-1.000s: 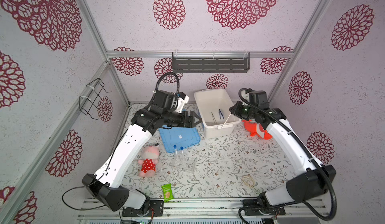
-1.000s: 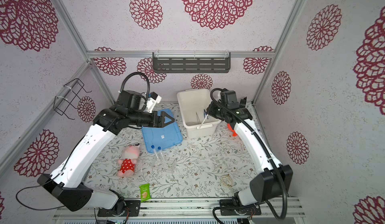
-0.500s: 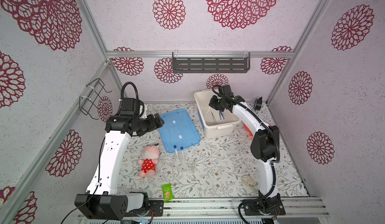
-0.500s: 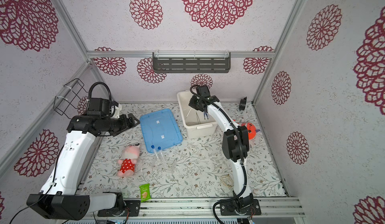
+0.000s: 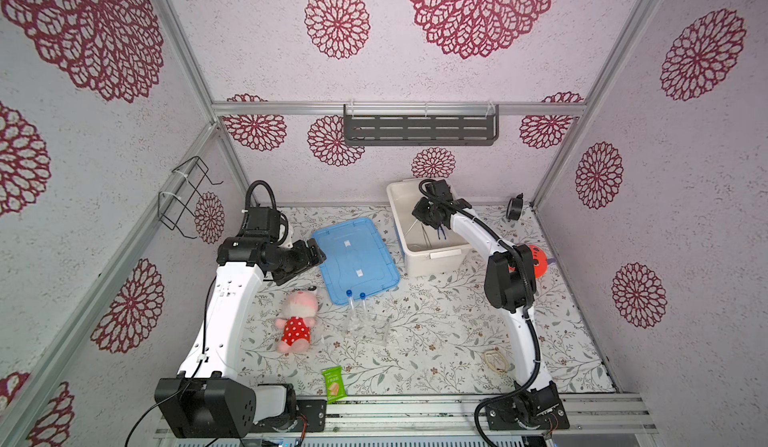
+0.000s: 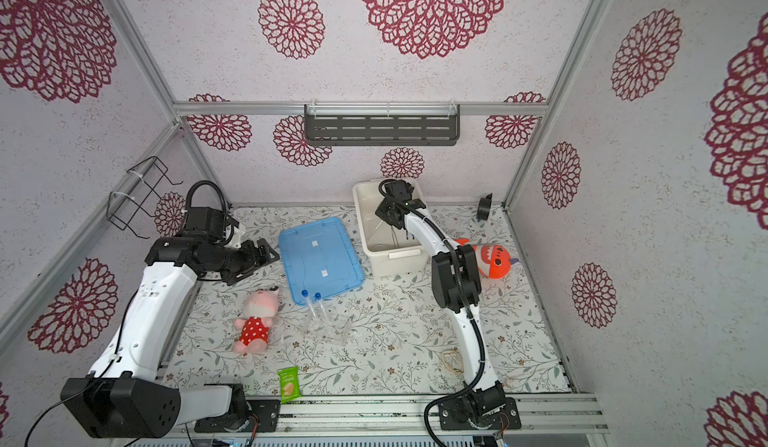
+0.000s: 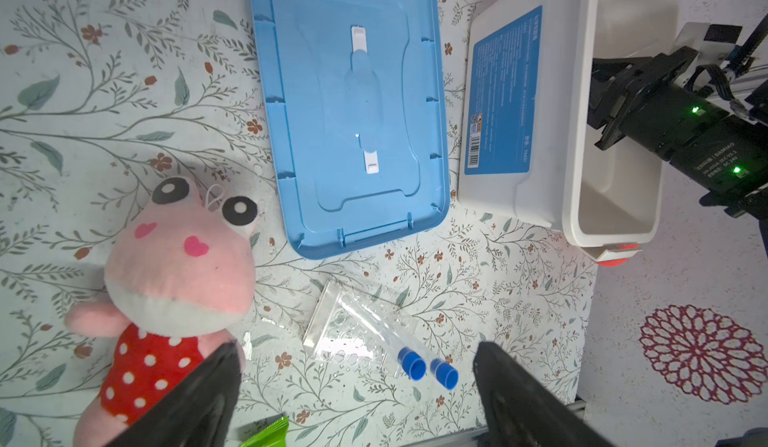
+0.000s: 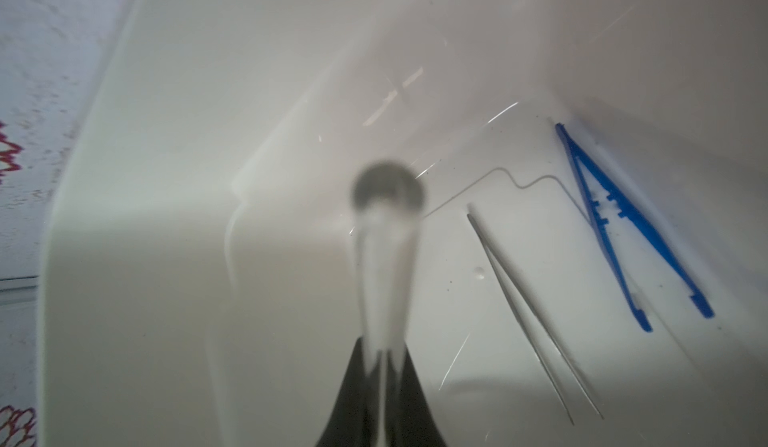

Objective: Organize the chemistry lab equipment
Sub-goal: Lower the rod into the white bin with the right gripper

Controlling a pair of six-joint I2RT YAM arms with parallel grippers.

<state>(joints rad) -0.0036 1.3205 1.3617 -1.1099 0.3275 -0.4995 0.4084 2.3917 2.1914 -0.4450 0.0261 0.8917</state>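
My right gripper holds the thin clear rod (image 8: 386, 258) and will next lower it onto the bare bottom of the bin beside the metal tweezers and let go there.
My right gripper (image 8: 382, 357) is shut on a thin clear rod (image 8: 386, 258) and reaches down inside the white bin (image 5: 432, 253). On the bin floor lie metal tweezers (image 8: 528, 312) and dark blue tweezers (image 8: 615, 233). Two clear tubes with blue caps (image 7: 399, 341) rest on the table beside a clear plastic piece (image 7: 340, 332), just off the blue lid (image 5: 353, 258). My left gripper (image 7: 357, 366) is open and empty, hovering left of the lid (image 6: 316, 258). In both top views the open left gripper (image 5: 311, 253) (image 6: 266, 253) points toward the lid, and the right gripper (image 5: 430, 216) is over the bin (image 6: 395, 253).
A pink plush (image 5: 297, 316) lies front left of the lid and an orange plush (image 5: 536, 258) right of the bin. A green packet (image 5: 333, 382) sits at the front edge, a rubber band (image 5: 496, 359) front right. A wire basket (image 5: 183, 199) and a shelf (image 5: 419, 127) hang on the walls.
My left arm has pulled back to the left, off the blue lid. My right gripper has carried the rod from the bin's right rim down into the bin.
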